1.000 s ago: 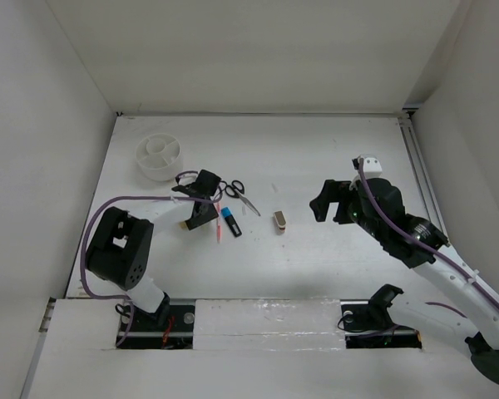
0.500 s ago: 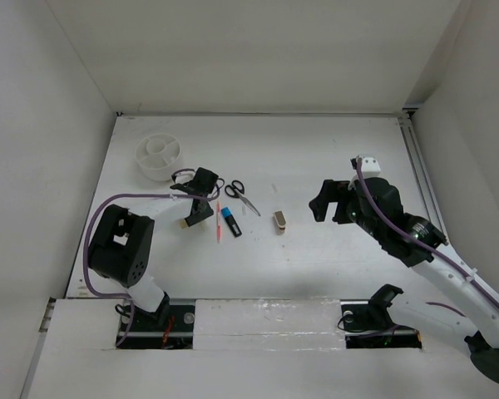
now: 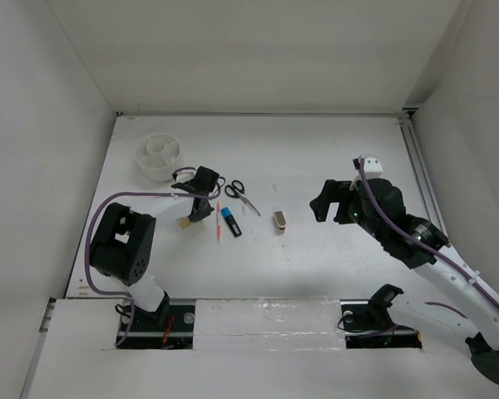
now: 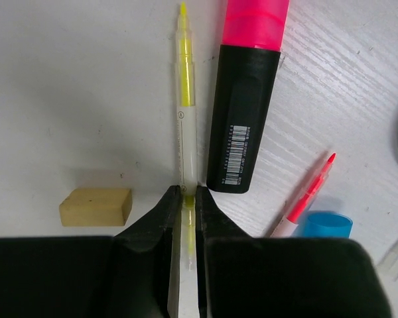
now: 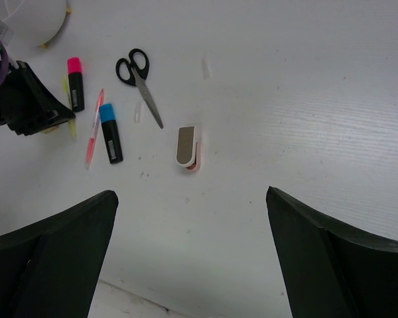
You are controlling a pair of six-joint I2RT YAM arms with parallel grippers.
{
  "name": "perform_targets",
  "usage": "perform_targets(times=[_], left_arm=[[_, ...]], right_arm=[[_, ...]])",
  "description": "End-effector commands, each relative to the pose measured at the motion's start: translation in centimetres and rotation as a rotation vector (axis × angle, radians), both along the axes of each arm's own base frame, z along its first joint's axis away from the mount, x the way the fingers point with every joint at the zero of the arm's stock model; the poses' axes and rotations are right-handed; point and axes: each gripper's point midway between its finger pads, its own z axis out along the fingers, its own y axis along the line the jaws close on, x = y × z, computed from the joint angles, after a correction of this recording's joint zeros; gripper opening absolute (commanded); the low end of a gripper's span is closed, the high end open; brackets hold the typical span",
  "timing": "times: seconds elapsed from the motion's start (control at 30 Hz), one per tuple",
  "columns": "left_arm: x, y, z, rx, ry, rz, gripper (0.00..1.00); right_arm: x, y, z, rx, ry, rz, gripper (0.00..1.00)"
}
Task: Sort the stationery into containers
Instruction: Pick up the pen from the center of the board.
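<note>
I should next move my right gripper down and outward, past the tan-grey block and onto the small clear piece, because the clear piece is lower and farther outward than the gripper's open fingers.
My left gripper [image 4: 189, 199] is shut on the near end of the thin yellow felt-tip pen [image 4: 184, 99], which lies on the table. The pink-and-black highlighter [image 4: 242, 112] lies right beside it and the beige eraser [image 4: 96, 206] sits to its left. The pink felt-tip pen [image 3: 219, 220], blue-and-black highlighter [image 3: 230, 221], scissors [image 3: 241, 194] and tan-grey block [image 3: 279, 219] lie to the right of my left gripper [image 3: 198, 208]. The white divided tub [image 3: 160, 156] stands behind it to the left. My right gripper [image 5: 191, 199] is open and empty above the table, to the right of the block [image 5: 188, 147].
White walls close the table in at the left, back and right. A rail [image 3: 417, 166] runs along the right edge. The left arm's purple cable [image 3: 133, 199] loops over the table near the tub.
My left gripper has shifted a little to the left and back, over the yellow felt-tip pen. The right arm and the other items have not moved.
</note>
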Motion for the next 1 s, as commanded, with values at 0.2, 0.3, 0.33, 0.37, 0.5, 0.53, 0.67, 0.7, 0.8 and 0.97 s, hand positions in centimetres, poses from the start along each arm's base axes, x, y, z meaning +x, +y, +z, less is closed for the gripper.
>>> perform_targets(times=[0.2, 0.3, 0.33, 0.37, 0.5, 0.53, 0.67, 0.7, 0.8, 0.97], left_arm=[[-2.4, -0.3, -2.1, -0.027, 0.115, -0.013, 0.00], [-2.7, -0.6, -0.5, -0.024, 0.094, -0.022, 0.00], [-3.0, -0.9, -0.1, -0.030, 0.090, -0.021, 0.00], [-2.6, -1.1, 1.4, -0.028, 0.057, -0.027, 0.00], [-1.7, -1.5, 4.8, -0.065, -0.026, -0.037, 0.00], [-2.0, -1.1, 5.2, -0.055, -0.027, -0.033, 0.00], [-1.7, -1.2, 8.2, -0.065, -0.079, -0.062, 0.00], [-1.8, -1.1, 8.7, -0.065, -0.092, -0.075, 0.00], [-1.9, -1.8, 10.9, -0.111, -0.142, -0.131, 0.00], [-2.3, -3.2, 15.8, -0.177, -0.251, -0.289, 0.00]], right_arm=[[0.0, 0.5, 2.4, 0.057, -0.071, 0.018, 1.00], [-0.1, 0.7, 2.4, 0.060, -0.068, 0.028, 1.00], [0.1, 1.0, 2.4, 0.066, -0.069, 0.036, 1.00], [0.3, 1.4, 2.5, 0.074, -0.073, 0.044, 1.00], [1.1, 2.3, 1.2, 0.061, -0.049, 0.054, 1.00], [1.3, 2.7, 1.1, 0.063, -0.044, 0.062, 1.00], [2.7, 3.9, -0.6, 0.042, -0.018, 0.062, 1.00], [3.3, 4.4, -1.8, 0.020, 0.010, 0.062, 1.00], [6.4, 3.6, -3.3, -0.055, 0.058, -0.025, 1.00], [10.0, 5.7, -7.0, -0.144, 0.191, 0.104, 0.90]])
